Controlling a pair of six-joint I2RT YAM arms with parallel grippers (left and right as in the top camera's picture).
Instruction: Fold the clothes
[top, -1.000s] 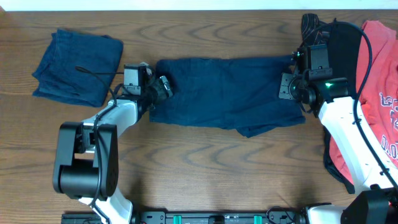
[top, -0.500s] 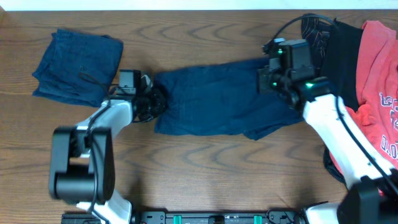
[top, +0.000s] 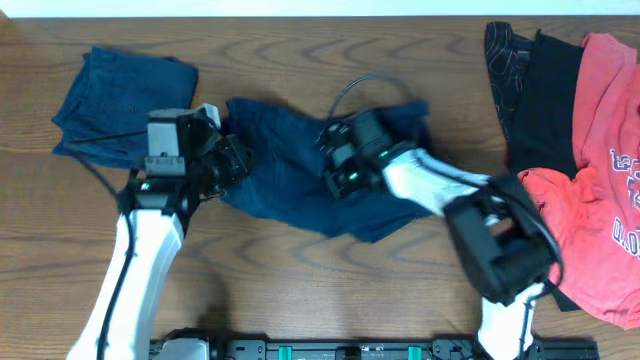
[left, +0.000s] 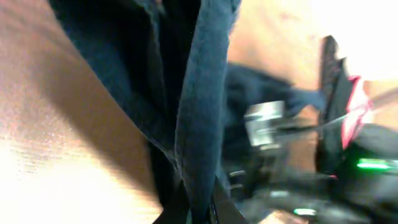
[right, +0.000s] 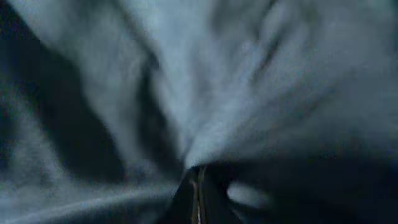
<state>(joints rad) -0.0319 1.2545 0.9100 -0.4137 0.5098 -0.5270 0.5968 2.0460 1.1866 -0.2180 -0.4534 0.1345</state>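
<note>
The robot should next open the right gripper and move it to the right in the overhead view, because the garment's pile-side edge (top: 408, 207) is there, to hold that edge while the left gripper folds its own end over.
A navy garment (top: 285, 165) lies bunched at the table's middle. My left gripper (top: 232, 162) is shut on its left edge; in the left wrist view the dark blue cloth (left: 199, 93) hangs pinched between the jaws (left: 196, 208). My right gripper (top: 336, 178) is over the garment's middle, shut on the right end, which is drawn across the rest. The right wrist view is filled with navy cloth (right: 249, 74), and the closed fingertips (right: 198, 193) pinch a fold of it.
A folded navy garment (top: 125, 105) lies at the back left. At the right edge lies a pile: a red shirt (top: 600, 170), a black garment (top: 545, 90) and a dark patterned piece (top: 500, 45). Bare wooden table (top: 330, 290) runs along the front.
Both grippers closed on the navy garment. The right arm swept its end from the far right to the middle, bunching the cloth. The left gripper rose well up with the left edge.
</note>
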